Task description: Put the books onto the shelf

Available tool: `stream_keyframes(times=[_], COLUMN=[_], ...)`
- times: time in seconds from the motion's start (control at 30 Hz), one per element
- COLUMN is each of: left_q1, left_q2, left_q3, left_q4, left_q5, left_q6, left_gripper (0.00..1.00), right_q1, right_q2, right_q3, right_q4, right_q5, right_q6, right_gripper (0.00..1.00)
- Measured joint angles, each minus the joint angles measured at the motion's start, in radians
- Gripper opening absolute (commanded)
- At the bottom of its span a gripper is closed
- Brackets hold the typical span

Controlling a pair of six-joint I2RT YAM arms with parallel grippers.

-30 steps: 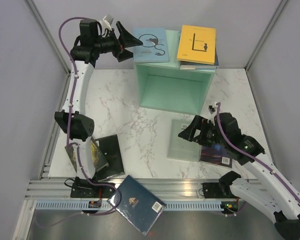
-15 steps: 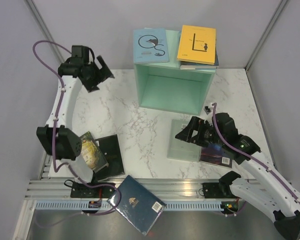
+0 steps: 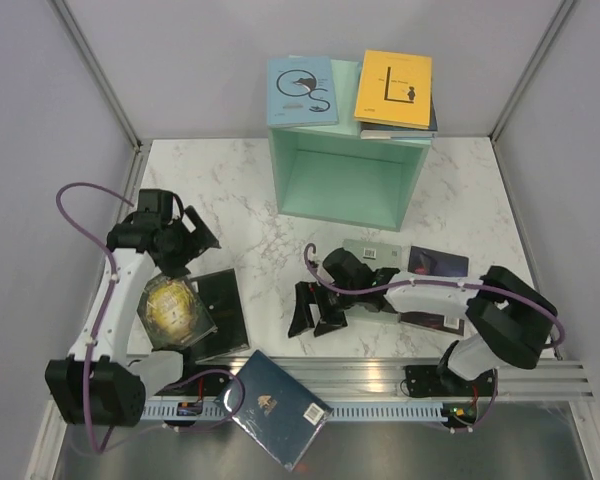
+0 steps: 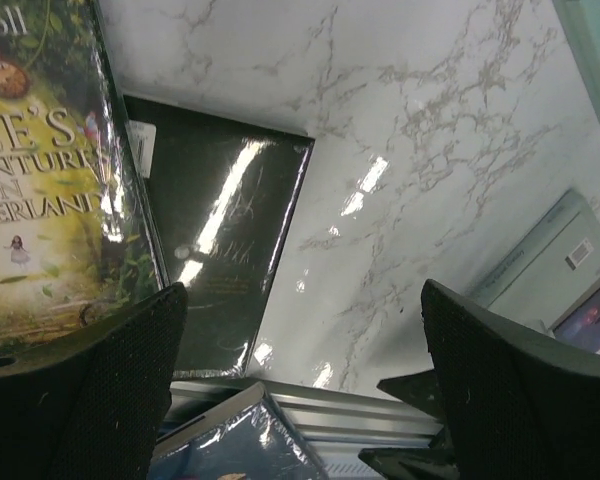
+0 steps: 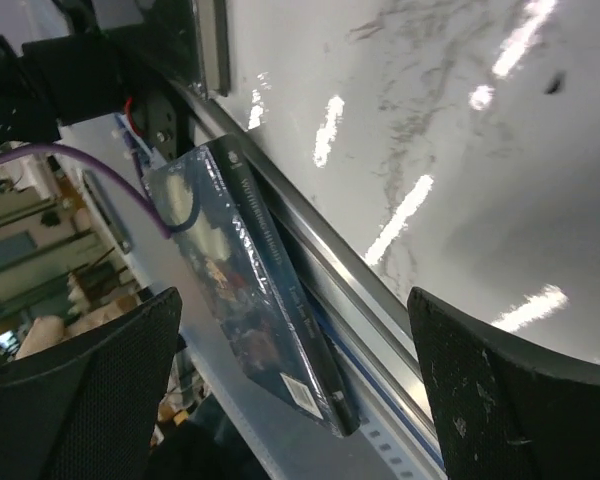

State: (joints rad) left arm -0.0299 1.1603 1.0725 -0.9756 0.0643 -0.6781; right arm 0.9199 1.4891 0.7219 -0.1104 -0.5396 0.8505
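Observation:
The navy book's long spine edge faces the tabletop side, so my right gripper should move back toward the front bar of the table and down, tilt flatter, and close across that spine.
The mint-green shelf [image 3: 345, 180] stands at the back, with a light blue book [image 3: 302, 90] and a yellow book [image 3: 393, 88] on its top. A gold-brown book [image 3: 170, 308] [image 4: 40, 180] and a black book [image 3: 218, 310] [image 4: 220, 250] lie at the front left. My left gripper [image 3: 192, 243] [image 4: 300, 400] hovers open just behind them, holding nothing. A navy book [image 3: 275, 405] [image 5: 250, 300] rests on the front rail. My right gripper [image 3: 315, 318] [image 5: 295, 400] is open and empty, low over the table near that book. The right arm crosses a pale green book [image 3: 375, 250] and a dark galaxy book [image 3: 438, 262].
A metal rail [image 3: 380, 372] runs along the table's near edge, with both arm bases bolted to it. Grey walls and slanted frame posts [image 3: 95, 70] close in the sides and back. Purple cables loop off both arms.
My left arm swung from the shelf's top corner down to the front left, over the books. My right gripper moved left and forward, off the pale green book towards the front rail.

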Motion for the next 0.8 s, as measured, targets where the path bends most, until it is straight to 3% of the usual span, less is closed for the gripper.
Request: stream_keyframes(times=[0.1,0.27,0.63,0.8], left_q1=[-0.006,-0.007,-0.007,-0.007], left_q2=[-0.120,-0.158,-0.164,-0.164], left_q3=[-0.100,-0.200,-0.204,-0.204], left_q4=[-0.003,-0.007,0.000,0.006], left_q5=[0.021,0.054,0.073,0.074], left_q6=[-0.011,-0.019,-0.018,-0.018], left_gripper=[1.00,1.00,1.00,1.00], right_q1=[0.026,0.066,0.105,0.151], right_q2=[0.090,0.251,0.485,0.525], right_q3=[-0.030,-0.019,-0.064,-0.065], right_q4=[0.170,0.414,0.940,1.054], right_q5=[-0.079,-0.188,-0.325,-0.332], right_q6=[0.049,0.111,0.326,0.377], right_gripper=[0.97,0.97,0.93,0.93])
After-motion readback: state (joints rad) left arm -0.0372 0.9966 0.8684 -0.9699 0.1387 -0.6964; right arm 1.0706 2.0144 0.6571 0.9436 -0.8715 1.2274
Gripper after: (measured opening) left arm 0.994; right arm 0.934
